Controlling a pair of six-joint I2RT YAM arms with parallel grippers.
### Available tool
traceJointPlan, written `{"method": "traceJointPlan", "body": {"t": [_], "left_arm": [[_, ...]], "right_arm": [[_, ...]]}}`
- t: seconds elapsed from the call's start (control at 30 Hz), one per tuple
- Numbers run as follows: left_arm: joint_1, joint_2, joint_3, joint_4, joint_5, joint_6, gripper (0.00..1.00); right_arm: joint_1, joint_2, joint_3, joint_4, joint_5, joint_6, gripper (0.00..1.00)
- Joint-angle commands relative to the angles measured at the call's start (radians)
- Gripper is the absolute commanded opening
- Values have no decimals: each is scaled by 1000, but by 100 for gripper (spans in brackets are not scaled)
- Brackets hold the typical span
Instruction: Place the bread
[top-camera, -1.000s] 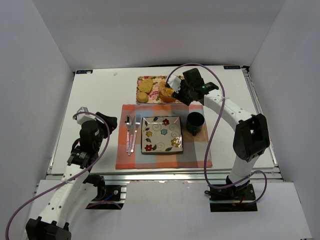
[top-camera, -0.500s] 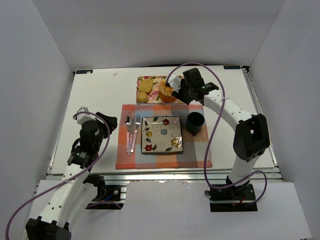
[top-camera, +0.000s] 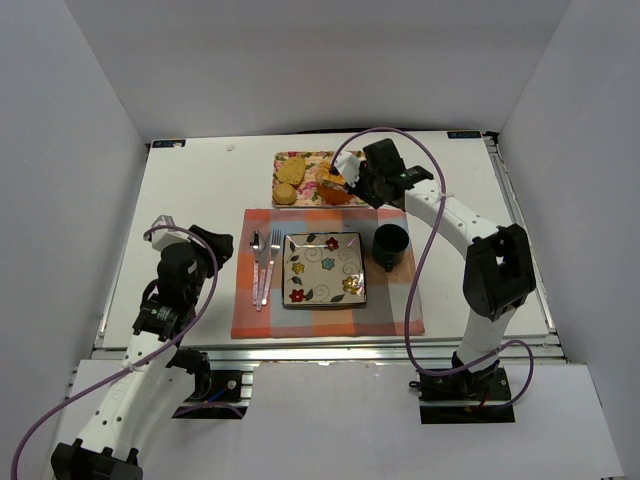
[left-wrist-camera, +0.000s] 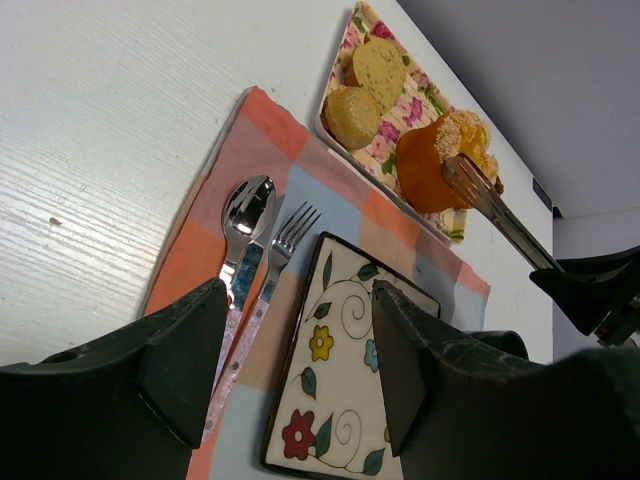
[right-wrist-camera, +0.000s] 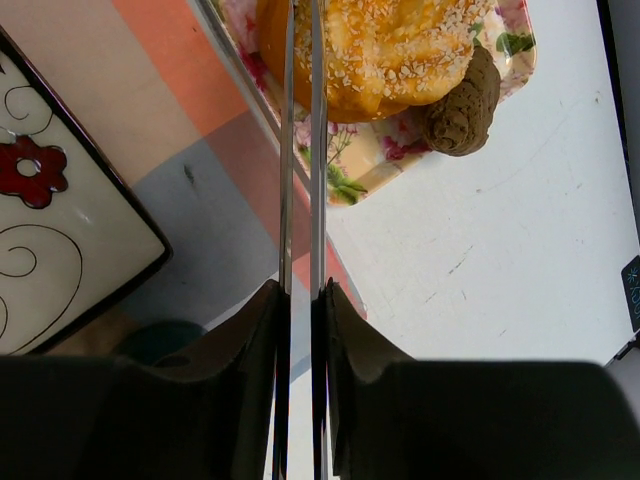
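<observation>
I should raise my right gripper, pull it back, lower the bread (top-camera: 335, 187) onto the flowered square plate (top-camera: 323, 268) and open the tongs to release it, because the plate is empty and lies back from the gripper.
The bread (right-wrist-camera: 390, 50), an orange-golden bun with a pale crumbly top, is at the right end of the floral tray (right-wrist-camera: 355, 170). Metal tongs (right-wrist-camera: 300, 150) reach from my right gripper (right-wrist-camera: 301, 290) to the bun, their two blades close together and pressed on it. The right gripper is shut on the tongs' handles. The top view shows the bread (top-camera: 335, 187) just left of the right gripper (top-camera: 368, 185). The left wrist view shows the bread (left-wrist-camera: 435, 160) with a tong blade (left-wrist-camera: 490, 205) against its side. My left gripper (left-wrist-camera: 300, 350) is open and empty, hovering left of the placemat.
Two smaller tan rolls (top-camera: 291, 170) (top-camera: 286, 194) lie on the tray's left half, and a small dark brown muffin (right-wrist-camera: 462, 105) touches the bread. The checked placemat (top-camera: 255, 320) bears a flowered square plate (top-camera: 324, 268), a dark cup (top-camera: 391, 245), and a spoon (top-camera: 257, 265) and fork (top-camera: 272, 262).
My right gripper has squeezed the tongs together on the bread and shifted slightly left. The left arm has barely moved.
</observation>
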Motion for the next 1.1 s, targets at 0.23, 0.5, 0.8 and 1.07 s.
{"method": "traceJointPlan", "body": {"t": [0.23, 0.5, 0.8, 1.07], "left_arm": [[6, -2, 4, -13, -18, 5, 69], [6, -8, 6, -23, -18, 3, 69], [6, -15, 13, -35, -22, 3, 69], [6, -10, 12, -32, -16, 3, 69]], "right_arm": [[1, -109, 82, 49, -70, 34, 0], [3, -167, 72, 42, -109, 45, 0], [4, -397, -154, 49, -257, 29, 0], [22, -641, -349, -35, -379, 37, 0]]}}
